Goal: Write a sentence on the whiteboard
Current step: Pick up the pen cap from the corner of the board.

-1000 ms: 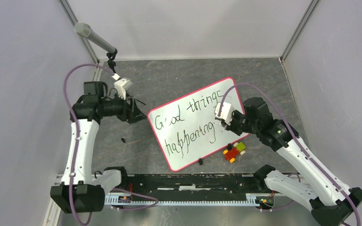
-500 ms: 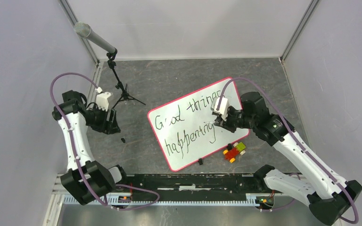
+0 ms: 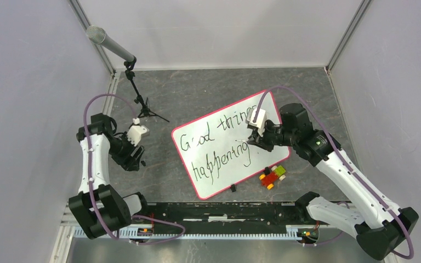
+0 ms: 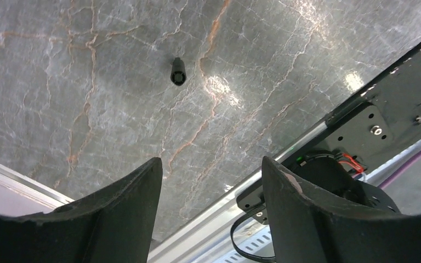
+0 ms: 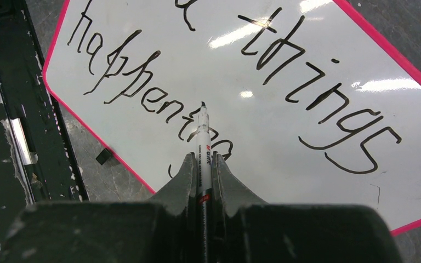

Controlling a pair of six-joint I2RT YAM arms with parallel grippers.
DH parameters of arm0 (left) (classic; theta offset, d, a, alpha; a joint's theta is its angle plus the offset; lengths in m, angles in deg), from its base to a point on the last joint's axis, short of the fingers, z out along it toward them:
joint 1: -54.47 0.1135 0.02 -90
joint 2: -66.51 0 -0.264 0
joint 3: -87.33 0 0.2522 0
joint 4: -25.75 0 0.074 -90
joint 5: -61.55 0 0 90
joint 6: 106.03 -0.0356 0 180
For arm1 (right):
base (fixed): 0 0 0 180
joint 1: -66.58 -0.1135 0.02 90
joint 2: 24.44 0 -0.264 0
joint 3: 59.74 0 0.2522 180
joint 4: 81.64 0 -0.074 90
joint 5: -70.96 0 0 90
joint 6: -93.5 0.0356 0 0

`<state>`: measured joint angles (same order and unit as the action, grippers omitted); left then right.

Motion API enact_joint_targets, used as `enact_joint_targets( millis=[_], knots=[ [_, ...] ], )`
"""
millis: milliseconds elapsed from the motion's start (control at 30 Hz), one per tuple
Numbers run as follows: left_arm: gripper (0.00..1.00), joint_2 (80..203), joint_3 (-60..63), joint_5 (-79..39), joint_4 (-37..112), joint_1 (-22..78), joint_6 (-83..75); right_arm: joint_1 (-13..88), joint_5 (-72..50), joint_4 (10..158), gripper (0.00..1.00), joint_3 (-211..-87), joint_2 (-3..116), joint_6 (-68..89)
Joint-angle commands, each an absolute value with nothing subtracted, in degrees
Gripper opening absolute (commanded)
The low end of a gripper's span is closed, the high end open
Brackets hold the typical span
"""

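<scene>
My left gripper moves down and toward the whiteboard [image 3: 222, 179] next until its fingers straddle the black cap, with the sentence complete and the marker's tip bare.
The whiteboard [image 3: 222, 179], white with a pink rim, lies tilted at the table's middle. The sentence [image 3: 219, 163] "Good things happening" runs over it in two black lines, also seen in the right wrist view [image 5: 307, 93]. My right gripper [image 3: 250, 143] hangs over the board's right half, shut on a white marker [image 5: 203, 131]. The marker's black tip points at the end of "happening". My left gripper [image 4: 211, 164] stands open and empty over bare table left of the board. A small black cap [image 4: 178, 71] lies just beyond it.
A microphone [image 3: 109, 44] on a tripod stand [image 3: 145, 112] stands at the back left. Coloured toy bricks [image 3: 273, 176] lie by the board's lower right edge, a small black piece [image 3: 233, 188] by its near edge. A black rail [image 3: 219, 211] runs along the near side.
My left arm has swung away from the board's left edge, back and toward the near left, and now hangs by the cap. My right gripper has shifted slightly left with the marker.
</scene>
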<state>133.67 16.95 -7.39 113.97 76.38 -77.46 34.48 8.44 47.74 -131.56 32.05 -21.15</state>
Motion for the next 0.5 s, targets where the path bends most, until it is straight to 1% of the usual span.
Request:
enact_joint_targets(
  millis=[0, 267, 467],
  knots=[
    [0.73, 134.72, 18.91, -10.14, 108.00, 72.21, -81.15, 35.24, 10.30, 49.63, 0.00, -133.70, 32.34, -19.99],
    [0.70, 141.26, 21.77, -15.03, 98.39, 64.60, -77.81, 35.82, 10.68, 49.18, 0.00, -133.90, 32.65, -19.97],
    [0.69, 145.64, 23.46, -16.40, 92.52, 62.35, -76.24, 36.30, 11.11, 49.04, 0.00, -133.95, 32.80, -19.88]
  ],
)
